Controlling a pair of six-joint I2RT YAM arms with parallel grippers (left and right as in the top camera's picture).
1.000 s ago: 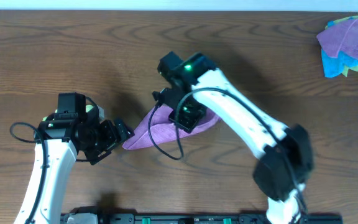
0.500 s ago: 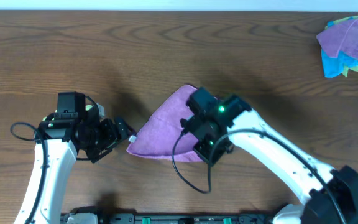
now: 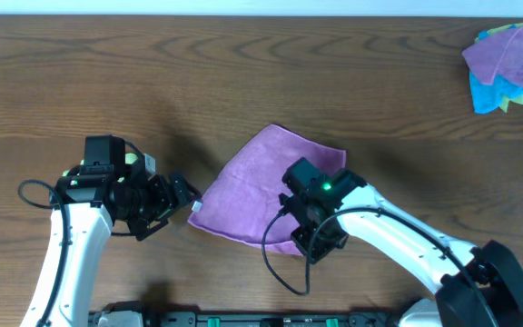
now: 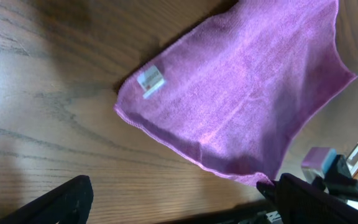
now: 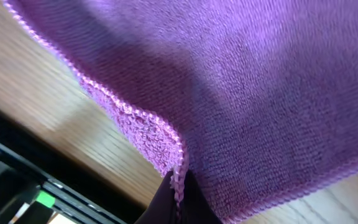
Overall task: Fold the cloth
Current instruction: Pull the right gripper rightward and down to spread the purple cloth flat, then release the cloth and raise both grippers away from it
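The bare tabletop is to my right gripper's right in the overhead view, so it needs to turn, drag the hem sideways and release it.
A purple cloth (image 3: 266,182) lies spread on the wooden table at the centre. My right gripper (image 3: 309,238) is shut on the cloth's near edge; in the right wrist view the stitched hem (image 5: 178,177) is pinched between the fingers, and the cloth (image 5: 241,81) fills the frame. My left gripper (image 3: 182,193) is open and empty just left of the cloth's left corner. In the left wrist view the cloth (image 4: 241,87) shows with a white label (image 4: 150,80) near that corner, beyond the spread fingers (image 4: 179,202).
A heap of purple, blue and green cloths (image 3: 508,65) lies at the far right back corner. The table's front edge with a black rail (image 3: 271,318) runs just below my right gripper.
My right gripper has pulled the cloth's edge from the back toward the front right, opening the bunched cloth out flat. The left arm has barely moved.
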